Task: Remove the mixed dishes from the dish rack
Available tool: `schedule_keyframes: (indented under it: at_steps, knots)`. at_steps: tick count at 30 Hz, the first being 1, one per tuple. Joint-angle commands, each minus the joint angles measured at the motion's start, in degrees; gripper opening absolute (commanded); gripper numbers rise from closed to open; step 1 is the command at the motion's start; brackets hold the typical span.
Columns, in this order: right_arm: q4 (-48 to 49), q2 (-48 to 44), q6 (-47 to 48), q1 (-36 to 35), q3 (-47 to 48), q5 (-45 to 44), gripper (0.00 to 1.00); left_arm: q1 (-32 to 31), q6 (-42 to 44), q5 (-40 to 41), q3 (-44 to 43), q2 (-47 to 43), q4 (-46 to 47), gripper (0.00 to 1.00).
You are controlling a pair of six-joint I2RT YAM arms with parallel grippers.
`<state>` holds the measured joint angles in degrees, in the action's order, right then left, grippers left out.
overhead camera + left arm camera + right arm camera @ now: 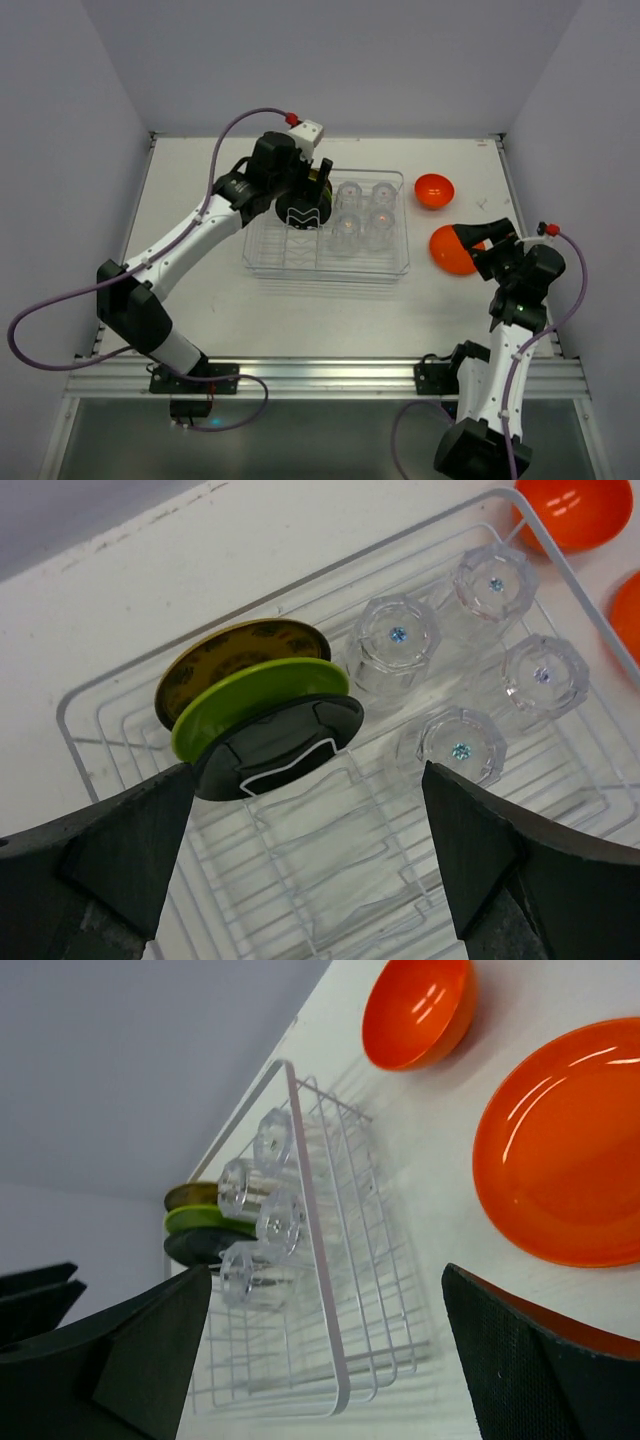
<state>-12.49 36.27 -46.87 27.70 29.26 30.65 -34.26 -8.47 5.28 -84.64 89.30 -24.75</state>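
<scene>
My left gripper will next move down with a turn so that its open fingers go on both sides of the black plate's rim away from the glasses, since that plate stands below it.
The white wire dish rack (385, 262) stands mid-table. In its left half three plates stand on edge: black (280, 742), green (245, 695) and patterned yellow (230, 655). Four clear glasses (460, 745) stand in its right half. My left gripper (312, 185) hovers open and empty above the plates; the left wrist view shows its jaws (305, 870) wide apart just in front of the black plate. The orange bowl (434, 190) and orange plate (452, 250) lie on the table right of the rack. My right gripper (490, 245) is open and empty over the plate's right edge.
Grey walls close the table at the back and both sides. The rack's near-left slots (340, 860) hold only wire dividers. The right wrist view shows the rack (320, 1260) to the left, with the orange plate (560, 1140) and bowl (418, 1010) on bare white table.
</scene>
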Motion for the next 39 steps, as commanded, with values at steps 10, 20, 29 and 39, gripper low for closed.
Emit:
schedule_keyframes:
  at_steps: [10, 20, 29, 39]
  knots:
    - [3.2, -0.2, 7.8, -0.5, -5.5, 16.4, 0.99, 0.2, 38.9, -4.3, -5.6, 7.3, -5.4, 0.87]
    - [7.5, 0.1, 7.6, -0.5, -8.0, 19.6, 0.99, 0.9, 41.8, -6.3, -8.4, 16.1, -4.5, 0.68]
    - [8.4, 0.8, 7.2, -0.5, -8.2, 21.1, 0.99, 1.2, 42.1, -6.2, -9.1, 20.3, -3.6, 0.58]
    - [7.9, 0.6, 7.5, -0.5, -8.3, 21.0, 0.99, 1.3, 45.9, -7.4, -6.2, 17.9, -4.6, 0.43]
